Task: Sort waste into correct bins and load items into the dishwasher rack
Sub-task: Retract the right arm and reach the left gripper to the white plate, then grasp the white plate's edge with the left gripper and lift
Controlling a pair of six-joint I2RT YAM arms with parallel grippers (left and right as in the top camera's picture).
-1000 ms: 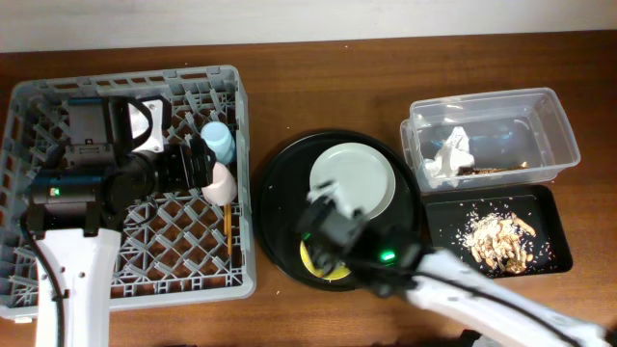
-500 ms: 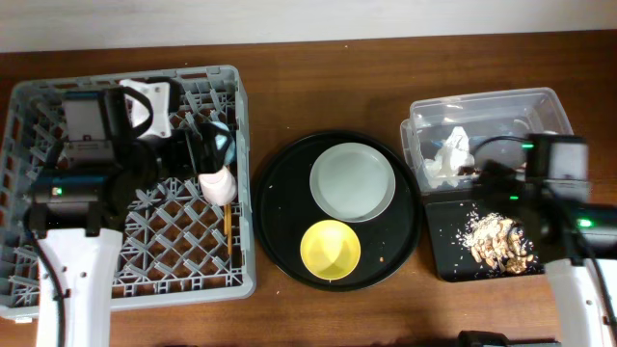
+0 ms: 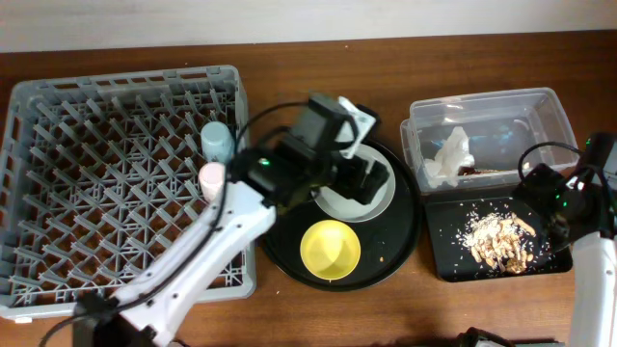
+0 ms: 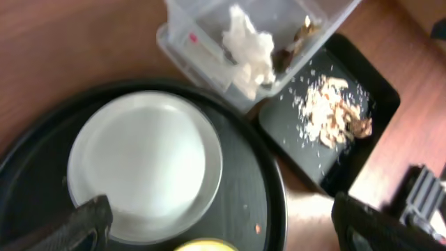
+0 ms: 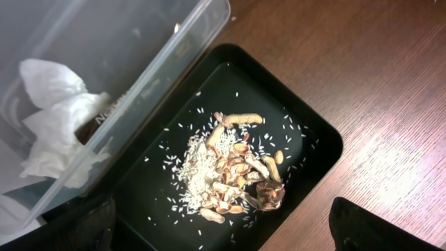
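Note:
My left gripper is to lower and shift toward the clear tub (image 3: 549, 130) onto the pale plate's rim on that side, where bare round tray gives a finger room.
The grey dishwasher rack (image 3: 106, 173) holds a blue cup (image 3: 216, 141) and a pink cup (image 3: 211, 176) at its right edge. My left gripper (image 3: 359, 179) (image 4: 223, 236) hangs open above the pale plate (image 3: 378, 199) (image 4: 143, 164), nothing between its fingers. A yellow bowl (image 3: 331, 248) sits in front of the plate. The clear tub (image 3: 549, 130) (image 4: 188, 42) contains the white napkin (image 3: 450, 156) (image 5: 59, 118) and a brown wrapper (image 3: 485, 171). Food scraps (image 3: 497, 240) (image 5: 233, 171) lie in the shallow black tray (image 3: 453, 265) (image 5: 306, 139). My right gripper (image 3: 561, 198) (image 5: 223, 237) is open over that tray.
Plate and bowl rest on a large round black tray (image 3: 284, 246) (image 4: 265, 181) between the rack and the bins. Crumbs dot its surface. Bare wooden table (image 3: 318, 87) runs along the back, and a cable loops near the right arm.
My left arm has swung from the rack across to the plate on the round tray, leaving both cups in the rack. The right arm has moved far right from the round tray to over the black tray.

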